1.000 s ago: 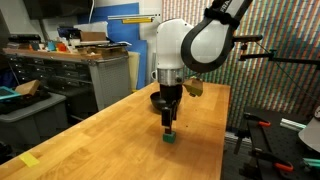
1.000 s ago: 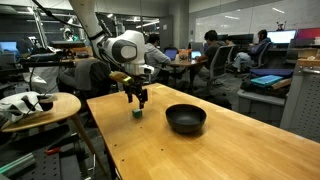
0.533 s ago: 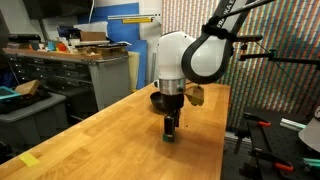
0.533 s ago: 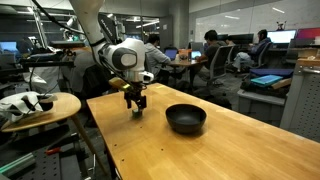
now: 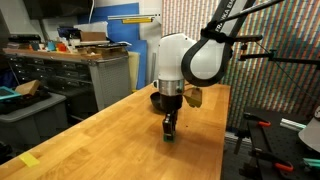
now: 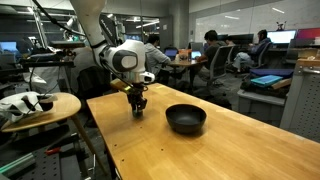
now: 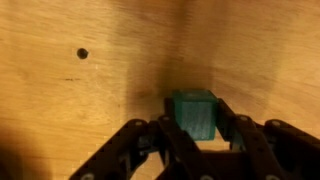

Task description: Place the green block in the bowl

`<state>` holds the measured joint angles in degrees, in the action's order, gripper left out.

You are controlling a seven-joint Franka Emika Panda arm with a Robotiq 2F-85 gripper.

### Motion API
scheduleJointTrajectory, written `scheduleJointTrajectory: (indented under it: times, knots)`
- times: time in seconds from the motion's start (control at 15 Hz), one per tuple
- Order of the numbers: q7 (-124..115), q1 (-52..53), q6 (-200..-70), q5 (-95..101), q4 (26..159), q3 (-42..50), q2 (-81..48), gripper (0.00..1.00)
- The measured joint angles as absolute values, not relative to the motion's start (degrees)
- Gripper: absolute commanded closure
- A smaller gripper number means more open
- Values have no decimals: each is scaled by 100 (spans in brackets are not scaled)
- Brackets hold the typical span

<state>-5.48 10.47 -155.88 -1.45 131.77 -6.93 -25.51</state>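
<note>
The black bowl stands across the tabletop, its rim above my gripper's fingers, so next my gripper should rise, travel over its open middle, lower and release the block.
The green block is a small cube resting on the wooden table. In the wrist view it sits between my gripper's dark fingers, which press on its left and right sides. In both exterior views the gripper points straight down with its tips at the tabletop, and only a sliver of the block shows under it. The black bowl stands empty on the table a short way from the gripper. In an exterior view the arm mostly hides the bowl.
The table's edge runs close beside the gripper. A round side table with white objects stands off the table's end. A workbench with drawers lies beyond. People sit at desks in the background.
The gripper has come down from just above the block to the tabletop, and its fingers have closed from open onto the block's sides. The bowl has not moved.
</note>
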Motion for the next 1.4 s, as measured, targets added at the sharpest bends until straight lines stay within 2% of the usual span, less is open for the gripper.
scheduleJointTrajectory:
  times: [0.87,1.4]
  knots:
    - [-545,773,-15672,-187,13052,-620,-2072,82]
    - [-561,664,-15307,154,12855,-54,-1444,82]
